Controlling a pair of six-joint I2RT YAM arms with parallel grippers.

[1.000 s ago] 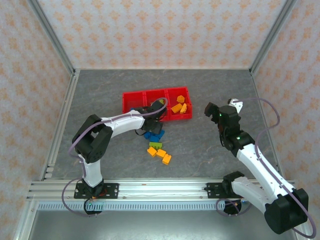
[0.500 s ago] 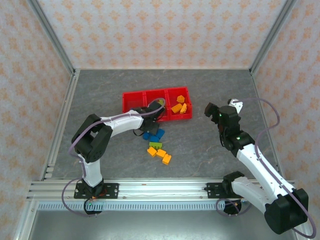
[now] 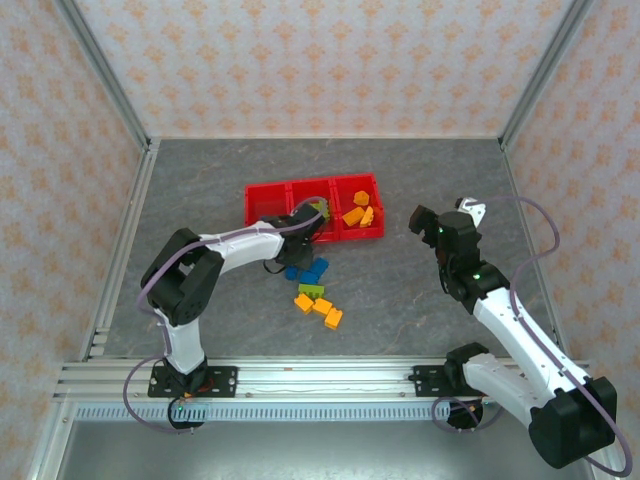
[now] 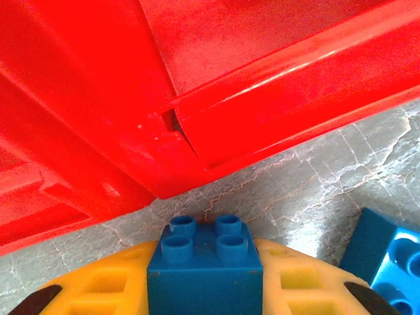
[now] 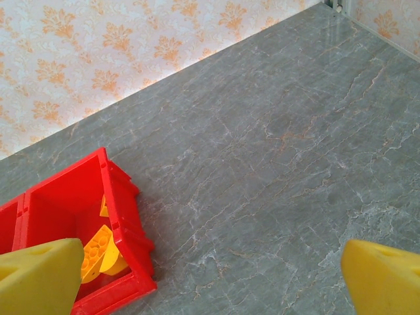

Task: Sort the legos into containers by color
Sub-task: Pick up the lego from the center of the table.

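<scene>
I will next move my left gripper up and outward and let go of the blue brick over the end bin (image 3: 266,202), which is farther outward than the gripper. The other bins are taken by green and orange.
My left gripper (image 4: 205,285) is shut on a blue brick (image 4: 205,262), studs facing forward, held just off the near outer wall of the red tray (image 4: 262,98). From above, this gripper (image 3: 308,226) sits at the near edge of the three-bin tray (image 3: 265,190), by its middle bin. Orange bricks (image 3: 358,214) lie in the right bin, and a green one (image 3: 319,206) in the middle bin. More blue (image 3: 308,270), green (image 3: 312,291) and orange (image 3: 323,307) bricks lie on the floor below the tray. My right gripper (image 3: 432,222) is open and holds nothing, right of the tray.
In the right wrist view, the tray's right bin (image 5: 125,216) with orange bricks (image 5: 98,252) is at the lower left, and grey floor spreads to the right. Another blue brick (image 4: 387,256) lies close beside my left fingers. Patterned walls enclose the table.
The left gripper has shifted slightly left along the tray's near edge with the blue brick, uncovering more of the pile on the floor. The right arm has not moved.
</scene>
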